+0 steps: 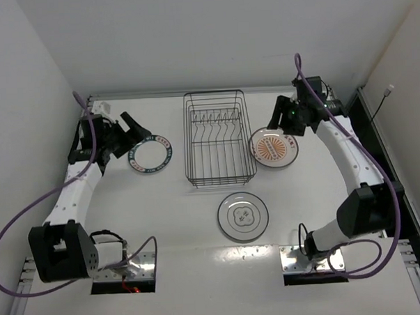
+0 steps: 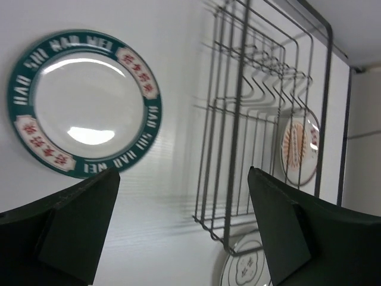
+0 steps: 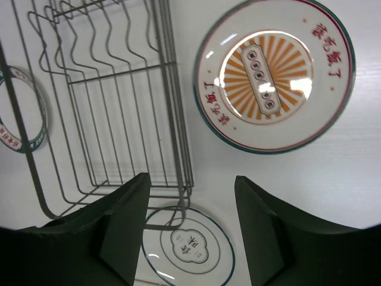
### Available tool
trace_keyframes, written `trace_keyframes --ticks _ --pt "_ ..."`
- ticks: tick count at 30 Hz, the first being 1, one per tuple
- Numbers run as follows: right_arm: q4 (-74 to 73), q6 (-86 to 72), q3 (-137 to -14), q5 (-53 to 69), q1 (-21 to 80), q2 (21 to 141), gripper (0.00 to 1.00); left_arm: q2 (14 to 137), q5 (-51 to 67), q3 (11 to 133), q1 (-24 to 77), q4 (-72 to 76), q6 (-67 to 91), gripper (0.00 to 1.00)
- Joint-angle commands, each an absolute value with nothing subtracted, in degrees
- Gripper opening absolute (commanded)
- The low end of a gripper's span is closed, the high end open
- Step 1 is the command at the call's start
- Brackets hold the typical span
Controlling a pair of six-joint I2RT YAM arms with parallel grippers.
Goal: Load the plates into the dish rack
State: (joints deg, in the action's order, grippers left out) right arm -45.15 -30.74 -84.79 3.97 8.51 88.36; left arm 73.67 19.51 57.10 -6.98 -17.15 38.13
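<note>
The orange-centred plate is nearly touching the rack (image 1: 217, 138) on one side, so my right gripper should next move away from the rack and down, tilting onto the rim's opposite side (image 1: 296, 148).
The dark wire dish rack (image 1: 217, 138) stands at the table's middle, with no plate in it. The teal lettered-rim plate (image 1: 149, 154) lies flat left of it. The orange-centred plate (image 1: 273, 147) lies flat right of it. The grey-ringed plate (image 1: 242, 216) lies in front of the rack. My left gripper (image 1: 140, 130) is open and empty, raised just behind and left of the teal plate (image 2: 83, 102). My right gripper (image 1: 276, 117) is part open and empty, raised just behind the orange plate (image 3: 273, 74). The rack (image 3: 113, 101) and the grey-ringed plate (image 3: 188, 247) also show in the right wrist view.
White walls close the table at the back and on both sides. A dark rail (image 1: 369, 133) runs along the right edge. Purple cables (image 1: 31, 207) hang beside each arm. The arm bases (image 1: 124, 262) sit at the near edge.
</note>
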Motion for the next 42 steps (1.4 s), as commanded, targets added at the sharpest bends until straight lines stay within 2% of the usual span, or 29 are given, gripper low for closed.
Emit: trace_keyframes --ticks 1,7,12,13,17,23,28,31,33,38,42 --pt "-42.6 -31.3 -78.5 6.1 4.4 83.2 0.56 68.8 19.5 53.2 -2.7 -20.0 36.6 0.87" --pt "-39.2 -32.4 -71.6 11.6 -7.9 82.6 0.59 66.4 19.5 50.5 3.9 -20.0 37.1 0.92" --pt "-32.3 -36.7 -66.2 23.0 -15.9 91.7 0.56 69.9 20.1 50.5 7.2 -18.8 37.1 0.92" --pt "-27.2 -39.4 -63.0 25.3 -18.0 92.9 0.56 70.5 20.1 51.3 7.2 -18.8 37.1 0.92" --pt "-20.0 -43.7 -59.8 29.4 -19.3 99.0 0.53 72.8 20.7 54.1 8.3 -18.8 37.1 0.92" --pt "-21.4 -43.7 -64.6 27.6 -19.3 108.5 0.51 73.3 20.7 54.8 8.3 -18.8 37.1 0.92" --pt "-20.4 -45.2 -66.1 27.6 -18.2 114.3 0.38 73.3 20.7 54.1 8.3 -19.3 37.6 0.92" --pt "-18.6 -45.7 -65.0 29.5 -17.7 116.8 0.14 72.7 20.7 54.1 8.3 -19.9 37.6 0.92" --pt "-17.4 -45.7 -64.4 31.1 -17.7 116.8 0.02 72.7 20.7 54.1 8.3 -20.5 38.1 0.92" --pt "-17.9 -45.1 -63.2 28.3 -18.2 107.9 0.00 71.5 19.5 54.7 8.3 -22.4 38.1 0.92" --pt "-22.0 -44.0 -70.1 20.2 -17.6 97.8 0.00 71.5 19.0 54.7 8.9 -23.7 37.6 0.92"
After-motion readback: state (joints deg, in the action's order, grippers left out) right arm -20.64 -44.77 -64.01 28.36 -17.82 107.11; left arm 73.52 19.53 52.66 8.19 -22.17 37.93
